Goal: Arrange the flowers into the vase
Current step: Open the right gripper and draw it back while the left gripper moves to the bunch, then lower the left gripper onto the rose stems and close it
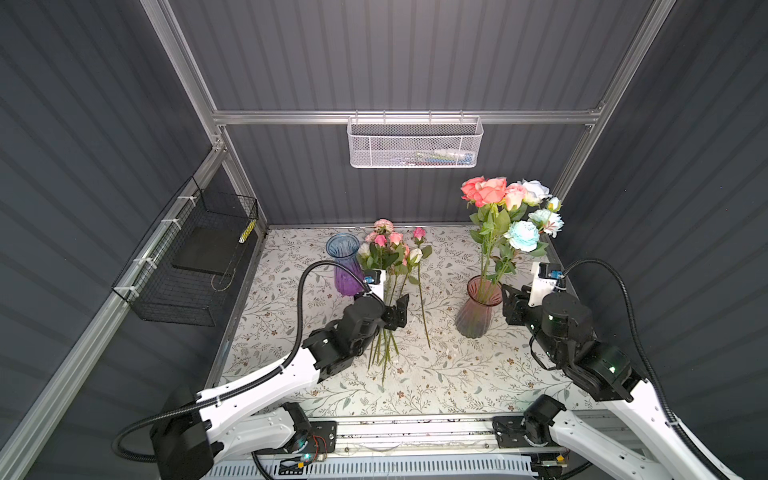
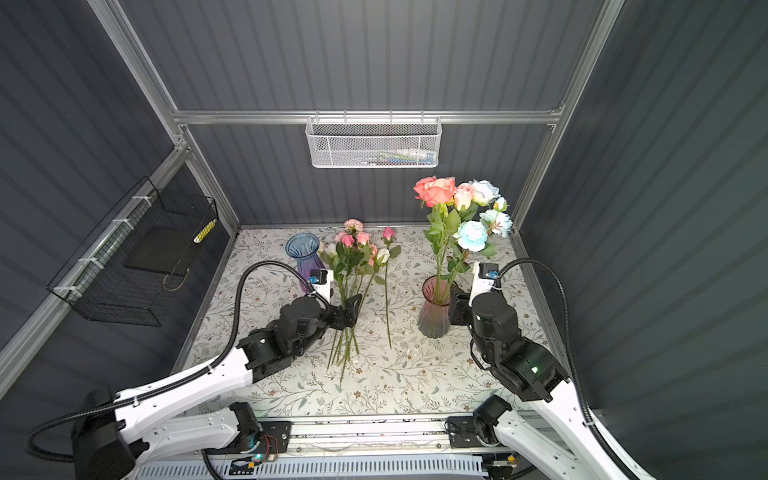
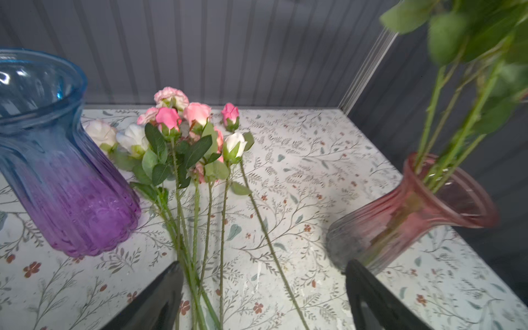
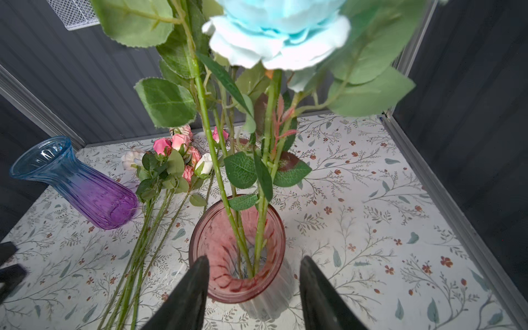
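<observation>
The left gripper moves down and outward next onto the white rose's green stem (image 2: 369, 287) (image 3: 223, 220), where it runs beside the heap of flowers.
The pink glass vase (image 1: 478, 309) (image 2: 434, 309) (image 3: 414, 214) (image 4: 237, 251) stands upright at the right. It holds several flowers (image 1: 498, 195) (image 2: 449, 193) with coral, pink, white and pale blue blooms. My right gripper (image 1: 513, 305) (image 2: 457, 307) (image 4: 255, 258) is open just beside the vase's rim, with nothing gripped. More flowers (image 1: 388, 249) (image 2: 357, 249) (image 3: 183, 137) (image 4: 174, 160), small pink and white roses, lie on the table in the middle. My left gripper (image 1: 392, 316) (image 2: 347, 313) (image 3: 264, 265) hangs open over their stems; one finger (image 3: 168, 285) is next to the bunched stems.
An empty blue-to-purple glass vase (image 1: 345, 266) (image 2: 305, 259) (image 3: 57, 171) (image 4: 77, 183) stands left of the lying flowers. One rose stem (image 1: 423, 299) lies apart between bunch and pink vase. A white mesh basket (image 1: 415, 143) hangs on the back wall, a black wire basket (image 1: 187, 266) on the left wall.
</observation>
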`<state>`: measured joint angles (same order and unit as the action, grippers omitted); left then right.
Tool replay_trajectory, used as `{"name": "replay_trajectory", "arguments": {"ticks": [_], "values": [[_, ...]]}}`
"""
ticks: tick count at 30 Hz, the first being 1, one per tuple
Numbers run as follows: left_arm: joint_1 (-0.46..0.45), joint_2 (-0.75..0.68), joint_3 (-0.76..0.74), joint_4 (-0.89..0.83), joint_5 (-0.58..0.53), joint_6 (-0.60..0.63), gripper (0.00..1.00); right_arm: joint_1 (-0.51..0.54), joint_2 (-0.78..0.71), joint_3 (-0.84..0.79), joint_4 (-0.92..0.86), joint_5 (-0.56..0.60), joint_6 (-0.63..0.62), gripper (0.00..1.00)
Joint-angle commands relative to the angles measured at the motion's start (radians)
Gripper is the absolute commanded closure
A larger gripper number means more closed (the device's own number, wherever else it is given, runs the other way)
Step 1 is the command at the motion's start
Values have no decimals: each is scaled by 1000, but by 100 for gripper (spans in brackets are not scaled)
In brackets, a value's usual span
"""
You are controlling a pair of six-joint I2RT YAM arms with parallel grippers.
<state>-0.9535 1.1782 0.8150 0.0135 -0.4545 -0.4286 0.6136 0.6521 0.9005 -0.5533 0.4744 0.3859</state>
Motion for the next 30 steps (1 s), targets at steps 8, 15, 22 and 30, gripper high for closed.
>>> {"name": "replay_trajectory", "arguments": {"ticks": [8,15,22,30], "values": [[173,460,364,-371,145,-15,45,8,-87,-48,-53,-6,39,77],[182,729,587,-543,165,124,54,8,-133,-88,-37,-8,53,75],[182,846,681,-588,191,172,63,8,-123,-124,-23,-70,96,75],[185,922,718,-625,159,156,65,8,-126,-115,-15,-59,87,75]]}}
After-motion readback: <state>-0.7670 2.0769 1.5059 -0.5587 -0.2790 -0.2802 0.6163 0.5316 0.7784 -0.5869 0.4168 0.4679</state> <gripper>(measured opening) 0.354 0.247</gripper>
